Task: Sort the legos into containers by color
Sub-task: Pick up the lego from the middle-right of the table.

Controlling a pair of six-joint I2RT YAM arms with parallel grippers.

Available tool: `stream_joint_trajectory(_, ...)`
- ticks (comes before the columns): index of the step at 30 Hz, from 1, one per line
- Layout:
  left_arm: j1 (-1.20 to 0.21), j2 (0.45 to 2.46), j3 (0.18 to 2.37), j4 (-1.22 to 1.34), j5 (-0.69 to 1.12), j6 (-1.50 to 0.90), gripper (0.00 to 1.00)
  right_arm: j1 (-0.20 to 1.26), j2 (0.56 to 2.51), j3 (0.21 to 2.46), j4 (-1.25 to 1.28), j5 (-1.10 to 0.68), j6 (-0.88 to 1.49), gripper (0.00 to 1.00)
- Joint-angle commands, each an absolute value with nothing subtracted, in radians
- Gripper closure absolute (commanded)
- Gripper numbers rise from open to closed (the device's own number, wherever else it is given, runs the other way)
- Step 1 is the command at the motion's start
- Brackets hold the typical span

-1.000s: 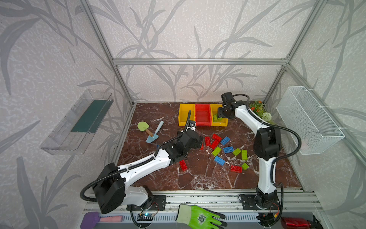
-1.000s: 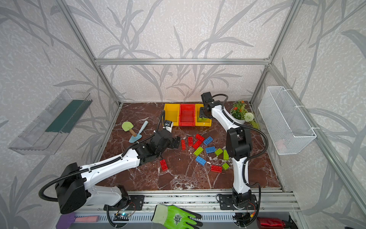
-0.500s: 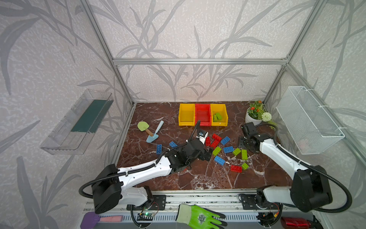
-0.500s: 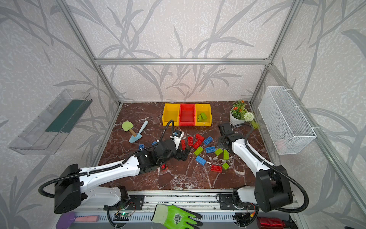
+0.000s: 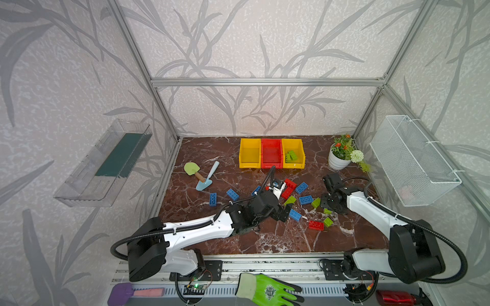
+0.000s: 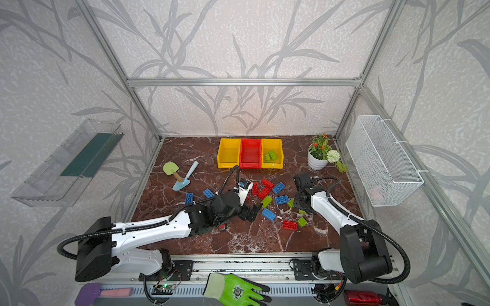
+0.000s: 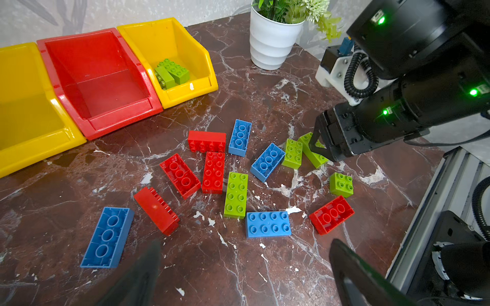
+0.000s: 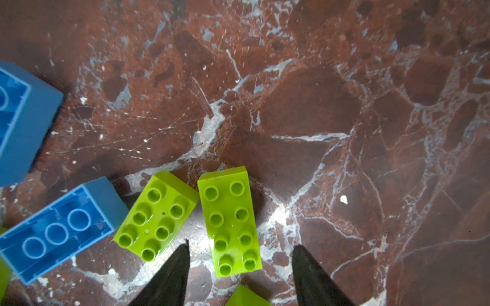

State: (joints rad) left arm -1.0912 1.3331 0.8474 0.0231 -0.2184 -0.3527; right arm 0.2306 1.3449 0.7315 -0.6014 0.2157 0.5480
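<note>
My right gripper eases down and outward to the lime green brick's middle (image 8: 229,222), below and outward of it, next. It then closes across the long sides its fingers straddle.
The containers stand in a row at the back: a yellow bin (image 5: 249,165), a red bin (image 5: 271,166) and a yellow bin (image 5: 301,152) holding two lime green bricks (image 5: 291,156) (image 7: 171,72). Red, blue and green bricks lie scattered mid-table (image 5: 315,225) (image 7: 213,172). My left gripper (image 5: 285,213) (image 7: 245,242) is open and empty, high over the table just short of a blue brick (image 7: 267,224). The right gripper (image 5: 324,209) (image 8: 241,243) is open, its fingers either side of one end of a lime green brick (image 8: 230,220) (image 7: 314,155) lying flat, studs up.
A white pot with a plant (image 5: 338,159) stands back right. A green toy shovel (image 5: 195,171) and a blue trowel (image 5: 209,177) lie at the left. A wire basket (image 5: 413,159) and a clear tray (image 5: 106,164) hang on the side walls. A green glove (image 5: 267,290) lies on the front rail.
The right arm has swung from over the right yellow bin down to the green bricks at the right of the pile. My left arm has reached further right over the pile.
</note>
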Motion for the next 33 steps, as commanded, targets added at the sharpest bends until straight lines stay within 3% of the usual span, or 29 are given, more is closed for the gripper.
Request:
stream_joint_trajectory(1,-1.093,1.306,0.832,0.036,-0.251,-0.362,0.01,0.227,1.372,0.720,-0.596,0.202,0.556,0.39)
stream_joint_trajectory(13,-1.094,1.308,0.821,0.033,-0.300,-0.344,0.01,0.195,1.499,0.754,-0.546,0.171,0.509,0.45)
stream_joint_trajectory(24,-1.091,1.327,0.825,0.019,-0.394,-0.326,0.01,0.184,1.572,0.847,-0.579,0.118,0.493,0.75)
stream_joint_trajectory(33,-1.033,1.314,0.831,0.000,-0.385,-0.342,0.01,0.205,1.491,1.051,-0.672,0.055,0.469,0.78)
